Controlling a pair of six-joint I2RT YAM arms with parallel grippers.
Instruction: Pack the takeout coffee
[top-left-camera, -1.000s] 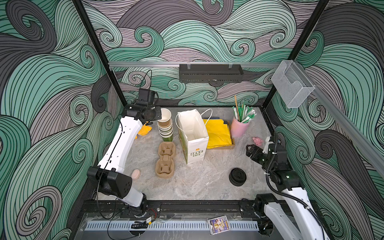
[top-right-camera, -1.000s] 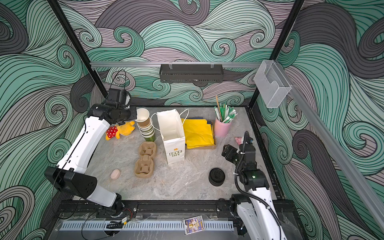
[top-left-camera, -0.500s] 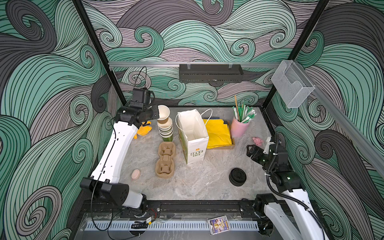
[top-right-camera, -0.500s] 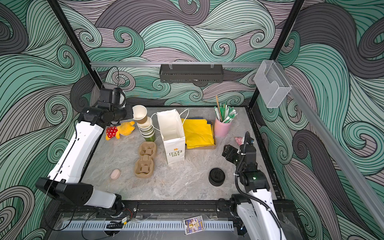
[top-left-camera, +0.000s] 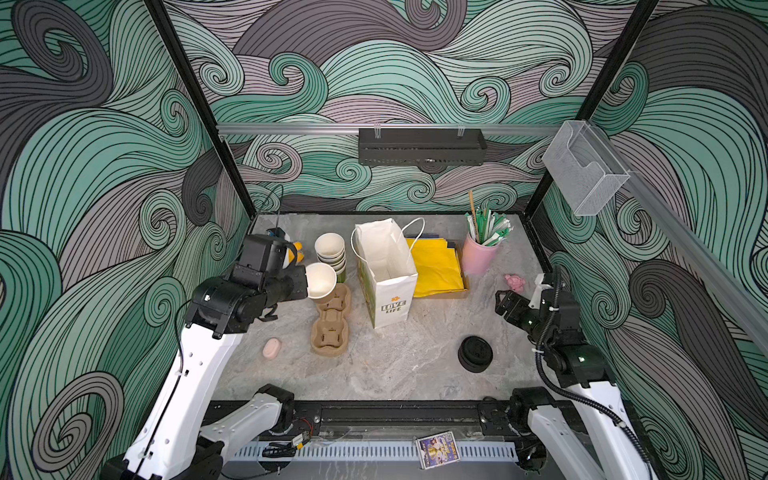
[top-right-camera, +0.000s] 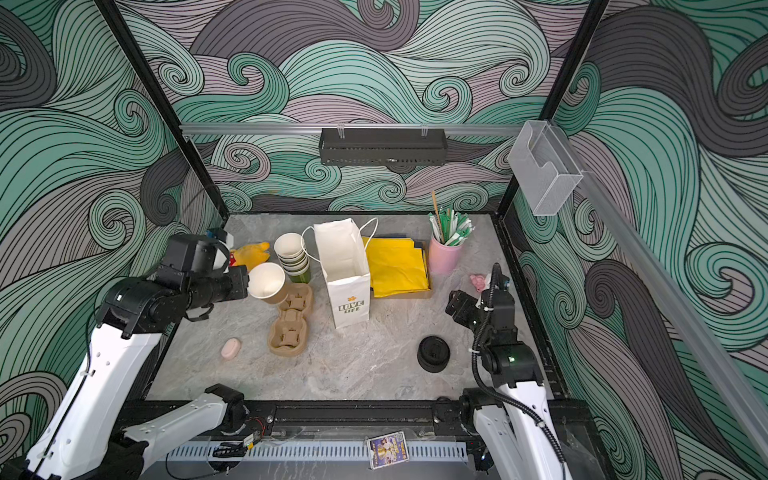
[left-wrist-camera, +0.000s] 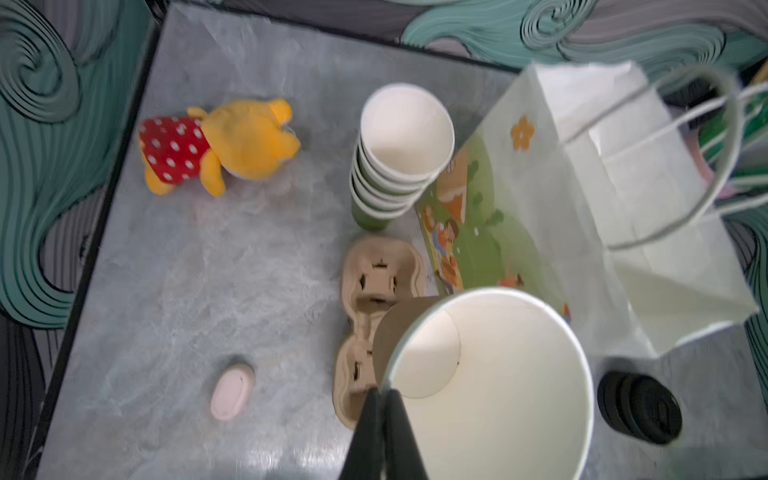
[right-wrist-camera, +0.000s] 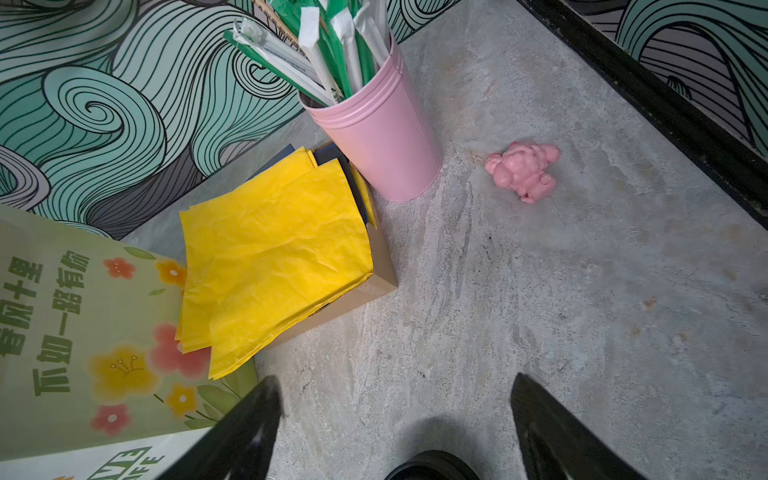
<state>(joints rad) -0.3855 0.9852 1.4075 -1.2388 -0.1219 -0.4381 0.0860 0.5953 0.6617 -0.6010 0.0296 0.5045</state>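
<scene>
My left gripper swings back past the carrier (top-left-camera: 331, 328) next, lowers the cup and releases. Clear tabletop in front of the white paper bag lies below and back from that gripper.
No takeout coffee is in view. My left gripper (top-left-camera: 306, 286) (top-right-camera: 248, 282) (left-wrist-camera: 384, 395) is shut on the rim of a lidless tan paper cup (top-left-camera: 321, 281) (top-right-camera: 267, 280) (left-wrist-camera: 498, 374). The cup hangs tilted, mouth up, above the far end of a brown pulp cup carrier (top-left-camera: 331, 328) (top-right-camera: 289, 332) (left-wrist-camera: 378, 270). Behind it stands a stack of nested cups (top-left-camera: 330, 251) (top-right-camera: 291, 251) (left-wrist-camera: 405, 133). An open white paper bag (top-left-camera: 386, 274) (top-right-camera: 345, 266) (left-wrist-camera: 623, 187) stands upright right of the carrier. My right gripper (top-left-camera: 505, 305) (top-right-camera: 455, 305) (right-wrist-camera: 395, 386) is open and empty, above the table beyond a stack of black lids (top-left-camera: 476, 353) (top-right-camera: 433, 353) (right-wrist-camera: 432, 465).
A yellow plush toy (left-wrist-camera: 232, 145) lies at the back left and a pink oval (top-left-camera: 271, 347) near the carrier. A box of yellow napkins (top-left-camera: 436, 270) (right-wrist-camera: 274, 257), a pink pail of straws (top-left-camera: 478, 255) (right-wrist-camera: 378, 137) and a small pink toy (right-wrist-camera: 523, 170) sit at the back right.
My left arm has lifted the top cup off the nested stack and swung back with it, so the cup now hangs tilted over the carrier. The right arm has stayed put.
</scene>
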